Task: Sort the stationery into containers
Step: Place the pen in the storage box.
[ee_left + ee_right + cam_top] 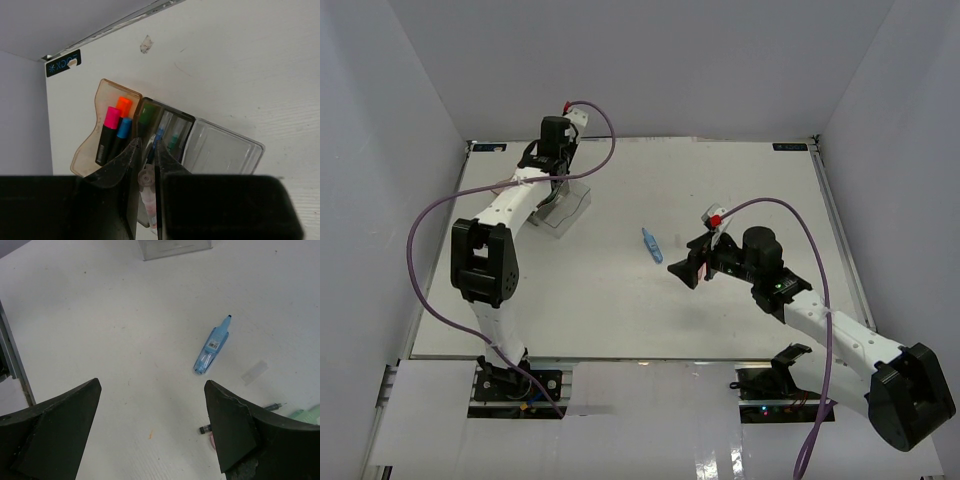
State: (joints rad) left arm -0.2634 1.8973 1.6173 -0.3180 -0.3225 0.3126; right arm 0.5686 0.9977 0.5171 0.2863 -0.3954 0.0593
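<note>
My left gripper needs to move down toward the tray's smoky grey section (164,131) next and release the thin red pen (147,192) with the clear cap there, beside the other thin pens that already lie in it.
The containers (227,150) form one small tray with amber, smoky grey and clear compartments, seen in the top view (565,208) at the back left. Pink (111,119), orange (123,106) and blue (124,128) capped highlighters stand in the amber part. A green cap (146,115) and thin pens (173,141) fill the grey part. My left gripper (146,150) is shut on a thin red pen with a clear cap (147,192) over the grey compartment. My right gripper (152,385) hangs open above bare table, with a pastel blue marker (211,346) (650,243) lying just beyond it.
A thin pen (272,406) and a mint marker (306,414) show past my right finger, partly hidden by it. A small clear scrap (254,372) lies near the blue marker. The table's back rail (125,20) runs behind the tray.
</note>
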